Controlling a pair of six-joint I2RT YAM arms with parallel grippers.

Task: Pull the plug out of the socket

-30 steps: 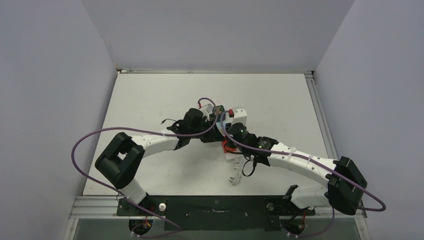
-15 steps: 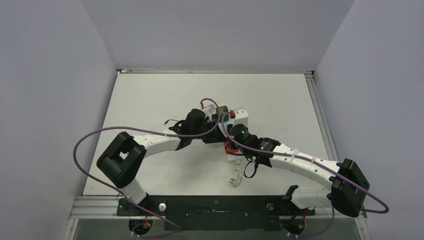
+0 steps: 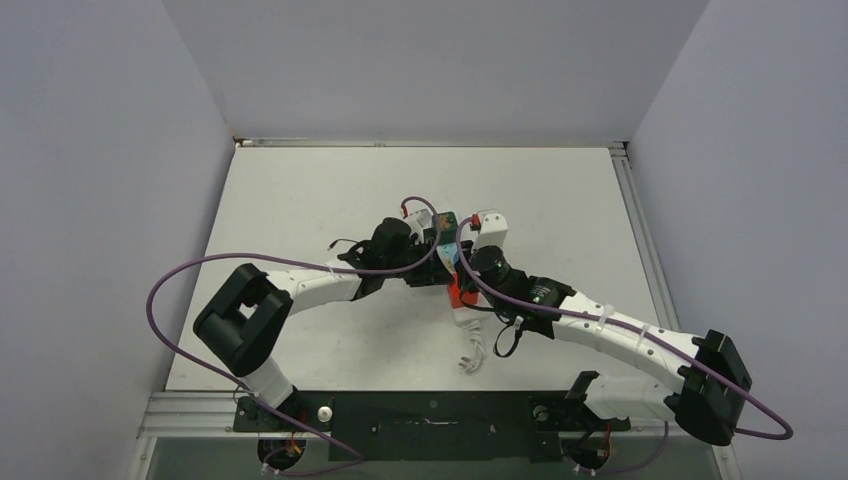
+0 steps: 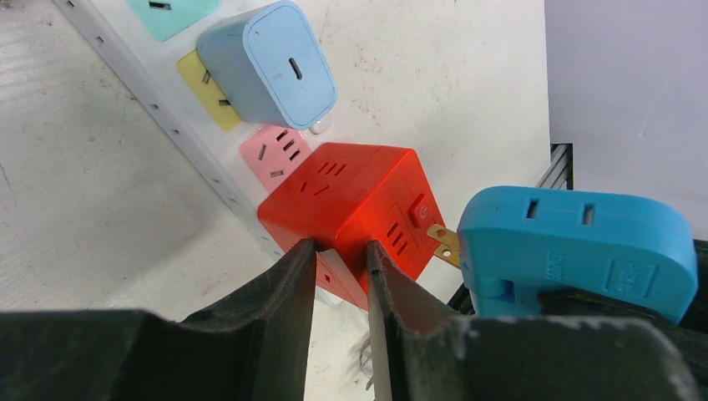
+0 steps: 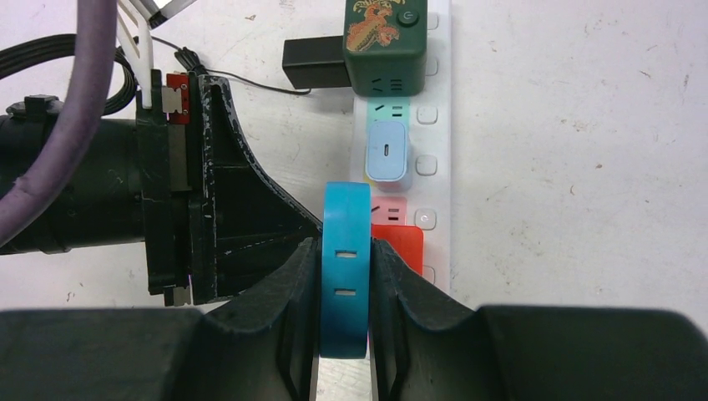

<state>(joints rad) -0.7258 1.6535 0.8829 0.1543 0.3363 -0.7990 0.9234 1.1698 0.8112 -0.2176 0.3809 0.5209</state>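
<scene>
I will move the blue plug to the right in the top view with my right gripper next, then down to bare table (image 3: pixel 525 252) (image 5: pixel 582 188), because the blue plug's pins are bare beside the red cube.
The socket, a long white power strip (image 4: pixel 125 88) with pastel outlets, lies on the table and also shows in the right wrist view (image 5: pixel 440 83). A red cube adapter (image 4: pixel 351 192) sits plugged into it. My left gripper (image 4: pixel 341 246) is shut on the lower corner of the red cube. My right gripper (image 5: pixel 346 242) is shut on a blue plug (image 5: pixel 346 276). In the left wrist view the blue plug (image 4: pixel 576 242) hangs beside the red cube with its brass prongs (image 4: pixel 442 242) bare, just clear of the cube's face. From above, both grippers meet over the strip (image 3: pixel 463 318).
A light blue charger (image 4: pixel 267 63) and a dark green cube (image 5: pixel 386 46) are plugged into the strip farther along. A black adapter (image 5: pixel 313 63) with a thin black wire lies beside the green cube. The strip's short white cord (image 3: pixel 470 352) trails toward the near edge.
My right arm has risen a little, carrying the blue plug. My left arm has barely moved and stays on the red cube.
</scene>
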